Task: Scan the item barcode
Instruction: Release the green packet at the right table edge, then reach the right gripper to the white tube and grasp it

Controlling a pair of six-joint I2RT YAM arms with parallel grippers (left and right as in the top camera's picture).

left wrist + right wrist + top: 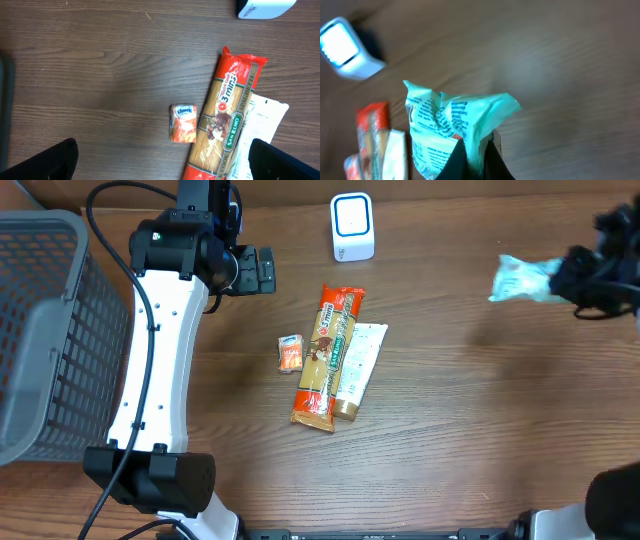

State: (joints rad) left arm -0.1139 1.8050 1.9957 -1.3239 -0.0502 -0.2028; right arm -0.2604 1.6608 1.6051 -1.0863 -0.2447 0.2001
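My right gripper will next bring the teal packet down and back and then let it go, because bare wood, clear of the packs, is below the gripper and toward the base.
A crumpled teal packet hangs above the table at the far right, and my right gripper is shut on it. In the right wrist view the packet fans out above the black fingertips, its printed face toward the camera, and the right gripper pinches its lower edge. The white scanner with a blue-lit window stands at the back centre, well left of the packet; the same scanner shows at the upper left. My left gripper is open over bare wood, its fingers wide apart.
A red and orange spaghetti pack lies mid-table beside a white pack and a small orange tissue packet. A grey mesh basket fills the left edge. Bare wood lies between the packs and the right arm.
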